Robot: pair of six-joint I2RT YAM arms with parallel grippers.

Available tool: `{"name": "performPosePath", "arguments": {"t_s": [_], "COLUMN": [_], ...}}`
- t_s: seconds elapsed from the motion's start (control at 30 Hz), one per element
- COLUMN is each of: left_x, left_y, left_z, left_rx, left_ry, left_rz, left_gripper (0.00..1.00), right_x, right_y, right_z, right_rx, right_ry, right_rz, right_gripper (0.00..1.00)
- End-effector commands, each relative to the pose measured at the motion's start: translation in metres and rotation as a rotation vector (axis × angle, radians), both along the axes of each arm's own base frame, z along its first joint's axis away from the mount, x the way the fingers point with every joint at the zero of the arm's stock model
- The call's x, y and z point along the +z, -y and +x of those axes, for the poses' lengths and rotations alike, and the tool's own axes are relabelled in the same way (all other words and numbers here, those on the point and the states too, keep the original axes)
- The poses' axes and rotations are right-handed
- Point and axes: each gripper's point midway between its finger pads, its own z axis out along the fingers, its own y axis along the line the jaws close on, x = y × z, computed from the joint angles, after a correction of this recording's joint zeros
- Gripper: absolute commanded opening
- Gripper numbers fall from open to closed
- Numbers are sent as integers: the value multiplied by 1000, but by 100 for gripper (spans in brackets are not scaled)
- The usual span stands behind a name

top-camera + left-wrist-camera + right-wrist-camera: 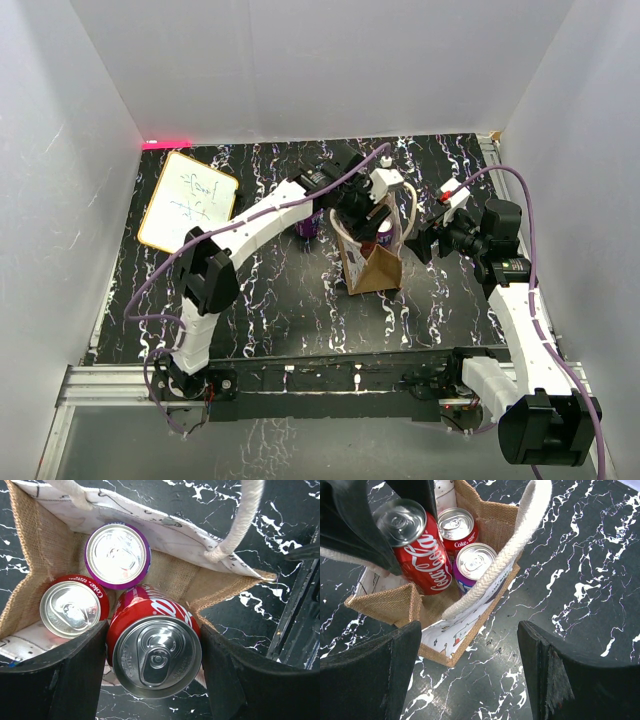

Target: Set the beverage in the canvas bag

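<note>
I will lower the Coca-Cola can [156, 650] with my left gripper toward the bag bottom beside the purple can and release it, as its lid still hangs above both standing cans.
My left gripper [155, 666] is shut on the beverage, a red Coca-Cola can [156, 650], with a finger pressed to each side. The can hangs tilted, its lower end inside the open canvas bag [385, 602], against the bag's near wall. A second red Coke can [74, 606] and a purple can [117, 555] stand upright in the bag. In the top view the bag [370, 268] stands mid-table under the left gripper [372, 225]. My right gripper [470, 675] is open over bare table just right of the bag, a cream handle [505, 555] in front of it.
A small whiteboard [187, 200] lies at the back left. Something purple [308, 222] stands on the black marbled table [280, 300] beside the left arm. White walls close in three sides. The right gripper [428, 240] hovers close to the bag's right side.
</note>
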Motion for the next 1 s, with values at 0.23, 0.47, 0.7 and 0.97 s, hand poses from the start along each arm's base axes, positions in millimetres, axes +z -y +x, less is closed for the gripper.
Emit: {"name": "performPosePath", "arguments": {"t_s": [0.23,0.47,0.7,0.97], "left_x": [15,-1,-22,-33], "left_y": [3,0,2,1], "left_z": [2,7,11,19], "left_rx": [5,15,-6,1], "left_ry": [53,83,90,119], "left_rz": [11,33,51,76], "left_gripper": [0,0,0,7], "right_x": [14,14,15,16], "right_y": [2,2,2,2], "right_z": [8,8,7,6], "right_rx": [-6,-6,-7,-4], "right_ry": [67,68,71,73], "right_rz": [-8,-8,-8,-8], "right_gripper": [81,81,81,81]}}
